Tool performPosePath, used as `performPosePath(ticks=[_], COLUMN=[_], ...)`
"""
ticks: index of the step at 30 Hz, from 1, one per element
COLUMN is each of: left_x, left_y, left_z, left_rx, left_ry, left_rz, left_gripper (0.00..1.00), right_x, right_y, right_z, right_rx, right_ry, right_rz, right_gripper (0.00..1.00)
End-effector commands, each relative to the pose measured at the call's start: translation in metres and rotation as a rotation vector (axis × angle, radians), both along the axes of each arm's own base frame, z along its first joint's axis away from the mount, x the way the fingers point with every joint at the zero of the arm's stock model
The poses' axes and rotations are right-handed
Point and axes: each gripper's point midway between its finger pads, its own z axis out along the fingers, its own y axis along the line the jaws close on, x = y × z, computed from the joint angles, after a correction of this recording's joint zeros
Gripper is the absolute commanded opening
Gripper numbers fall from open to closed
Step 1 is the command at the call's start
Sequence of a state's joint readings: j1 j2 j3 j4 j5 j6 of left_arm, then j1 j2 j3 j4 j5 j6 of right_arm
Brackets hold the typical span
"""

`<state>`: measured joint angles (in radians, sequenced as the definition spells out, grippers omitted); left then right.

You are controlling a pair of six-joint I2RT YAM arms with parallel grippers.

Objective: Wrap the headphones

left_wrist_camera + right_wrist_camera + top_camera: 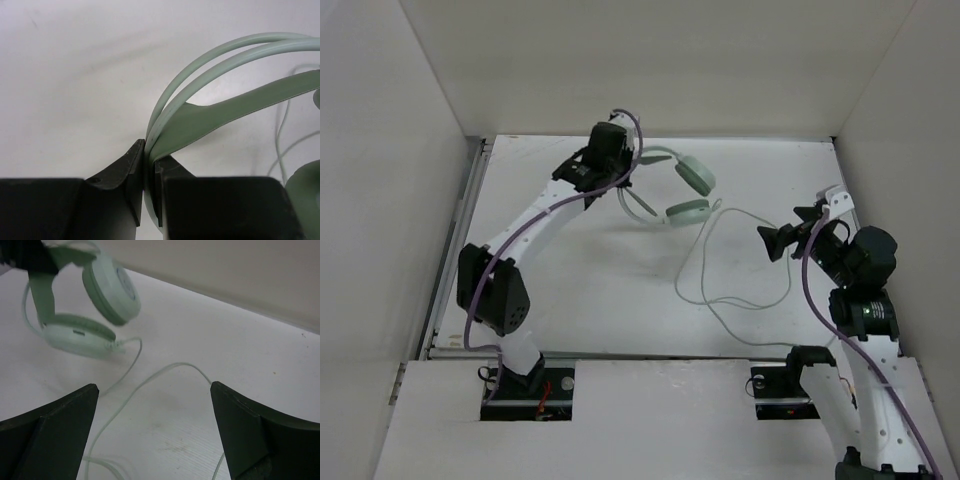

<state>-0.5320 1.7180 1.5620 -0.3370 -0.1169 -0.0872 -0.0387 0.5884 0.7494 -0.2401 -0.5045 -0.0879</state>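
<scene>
The headphones (688, 192) go back and down with my left gripper next, for release on the bare tabletop clear of the cable loops, since that tabletop lies below and back from it.
The pale mint-green headphones (688, 192) are at the back middle of the table, their headband (210, 115) pinched between the fingers of my left gripper (149, 156), which is shut on it. Both ear cups (110, 287) hang in the air, well clear of the table. The thin pale-green cable (720, 300) runs from the lower cup and lies in loose loops across the table toward the right. My right gripper (775, 240) hovers open at the right, its fingers (60, 415) wide apart over a bend of the cable (165, 371), holding nothing.
White walls (410, 150) enclose the white table (590, 280) on the left, back and right. Purple robot cables (520, 240) run along both arms. A raised white ledge (650, 400) spans the near edge between the arm bases.
</scene>
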Motion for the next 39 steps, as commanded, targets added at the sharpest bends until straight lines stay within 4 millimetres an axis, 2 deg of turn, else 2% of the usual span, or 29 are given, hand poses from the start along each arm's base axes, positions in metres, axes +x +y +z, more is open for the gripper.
performPosePath(ticks=[1, 7, 8, 12, 17, 19, 21, 23, 26, 29, 32, 34, 39], left_x=[0.005, -0.012, -0.015, -0.028, -0.044, -0.047, -0.049, -0.049, -0.052, -0.062, -0.074, -0.079, -0.084], left_y=[0.031, 0.064, 0.069, 0.084, 0.092, 0.1, 0.107, 0.113, 0.111, 0.11, 0.119, 0.127, 0.133], left_z=[0.122, 0.19, 0.196, 0.207, 0.232, 0.239, 0.238, 0.226, 0.166, 0.075, 0.006, -0.023, -0.065], left_rx=[-0.092, -0.104, -0.108, -0.144, -0.255, -0.267, -0.28, -0.279, -0.231, -0.175, -0.166, -0.167, -0.172], left_ry=[-0.259, -0.404, -0.416, -0.421, -0.435, -0.449, -0.444, -0.418, -0.302, -0.12, 0.027, 0.099, 0.194], left_rz=[0.036, 0.058, 0.066, 0.092, 0.073, 0.093, 0.111, 0.128, 0.128, 0.14, 0.196, 0.236, 0.28], left_gripper=[0.0, 0.0, 0.0, 0.0, 0.0, 0.0, 0.0, 0.0, 0.0, 0.0, 0.0, 0.0, 0.0], right_x=[-0.001, 0.002, 0.003, 0.008, 0.016, 0.02, 0.022, 0.023, 0.022, 0.017, 0.013, 0.011, 0.011], right_y=[0.01, 0.03, 0.035, 0.051, 0.078, 0.082, 0.085, 0.086, 0.087, 0.087, 0.083, 0.077, 0.07], right_z=[0.039, 0.068, 0.074, 0.092, 0.11, 0.118, 0.124, 0.126, 0.119, 0.109, 0.1, 0.095, 0.082], right_rx=[-0.066, -0.091, -0.102, -0.116, -0.15, -0.141, -0.128, -0.117, -0.11, -0.095, -0.08, -0.073, -0.06], right_ry=[-0.129, -0.223, -0.243, -0.282, -0.336, -0.349, -0.358, -0.358, -0.342, -0.319, -0.3, -0.289, -0.262], right_rz=[0.048, 0.124, 0.14, 0.19, 0.265, 0.268, 0.27, 0.27, 0.273, 0.278, 0.271, 0.253, 0.23], right_gripper=[1.0, 1.0, 1.0, 1.0, 1.0, 1.0, 1.0, 1.0, 1.0, 1.0, 1.0, 1.0, 1.0])
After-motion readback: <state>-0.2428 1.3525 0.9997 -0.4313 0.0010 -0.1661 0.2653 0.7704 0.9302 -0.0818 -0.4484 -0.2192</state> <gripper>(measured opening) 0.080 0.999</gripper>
